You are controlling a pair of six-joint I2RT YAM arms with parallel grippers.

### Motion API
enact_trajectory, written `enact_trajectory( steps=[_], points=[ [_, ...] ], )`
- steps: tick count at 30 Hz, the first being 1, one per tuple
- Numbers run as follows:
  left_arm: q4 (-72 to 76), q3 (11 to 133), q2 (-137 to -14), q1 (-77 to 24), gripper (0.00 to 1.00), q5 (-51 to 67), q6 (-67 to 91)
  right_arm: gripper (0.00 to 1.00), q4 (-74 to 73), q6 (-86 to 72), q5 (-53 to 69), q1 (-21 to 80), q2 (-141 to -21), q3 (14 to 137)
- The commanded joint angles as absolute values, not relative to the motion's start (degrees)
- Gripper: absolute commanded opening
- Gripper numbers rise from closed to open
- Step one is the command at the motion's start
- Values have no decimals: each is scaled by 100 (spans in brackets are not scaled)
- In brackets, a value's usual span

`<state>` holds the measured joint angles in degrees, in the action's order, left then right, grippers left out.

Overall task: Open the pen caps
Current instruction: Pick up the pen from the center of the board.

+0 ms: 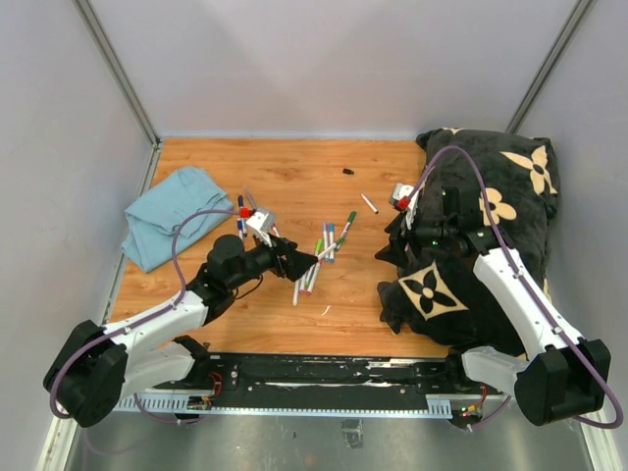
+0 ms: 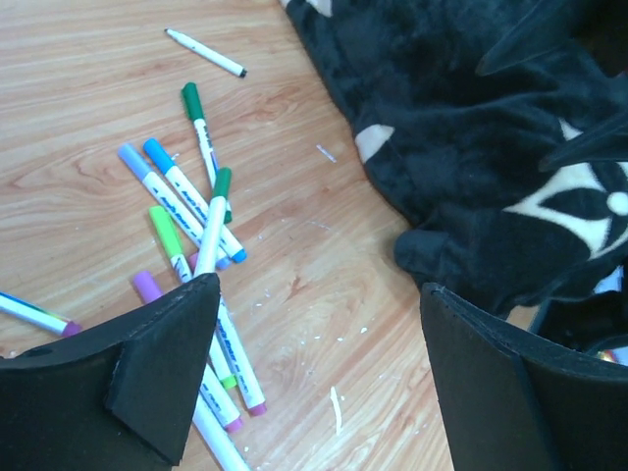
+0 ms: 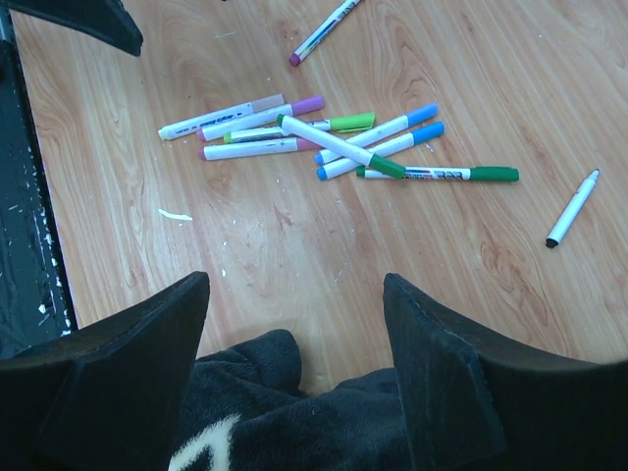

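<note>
My left gripper will next move down and to its right in the top view, onto the green-capped pen's white body (image 1: 328, 251) (image 2: 210, 235), because that body lies there on top of the heap.
A heap of white pens (image 1: 319, 257) lies in the middle of the wooden table (image 1: 294, 172), with the pen caps on their ends: green (image 2: 191, 101), blue (image 2: 157, 152), purple (image 2: 147, 287). The right wrist view shows the same heap with a green cap (image 3: 491, 175) and a blue one (image 3: 422, 113). One pen with a black tip (image 1: 369, 203) lies apart, farther back. My left gripper (image 2: 319, 287) stands open just left of the heap, its left finger (image 2: 147, 373) over some pens, holding nothing. My right gripper (image 3: 294, 280) is open and empty above the black blanket's edge.
A black blanket with beige flowers (image 1: 491, 196) covers the table's right side, under the right arm. A blue cloth (image 1: 172, 211) lies at the back left. A few more pens (image 1: 240, 214) lie behind the left wrist, and a small black piece (image 1: 348, 172) sits near the back.
</note>
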<state>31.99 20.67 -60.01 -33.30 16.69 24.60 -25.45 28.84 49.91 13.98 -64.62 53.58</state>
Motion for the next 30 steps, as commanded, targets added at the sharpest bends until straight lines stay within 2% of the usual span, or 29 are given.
enact_trajectory(
  steps=[1, 5, 10, 30],
  points=[
    [1777, 2795, -6139, -3888, 87, 262, 1660, 73, -2667, 3015, 4985, 1366, -6478, 5520],
    [854, 3308, -6451, -4160, 87, -451, 1393, 73, -2663, 3015, 4960, 1364, -6546, 5525],
    [275, 3912, -6951, -4335, 87, -658, 1123, 73, -2663, 3014, 4909, 1364, -6599, 5520],
    [35, 4660, -8097, -4395, 87, -724, 672, 73, -2702, 3041, 4913, 1371, -6702, 5523]
  ],
)
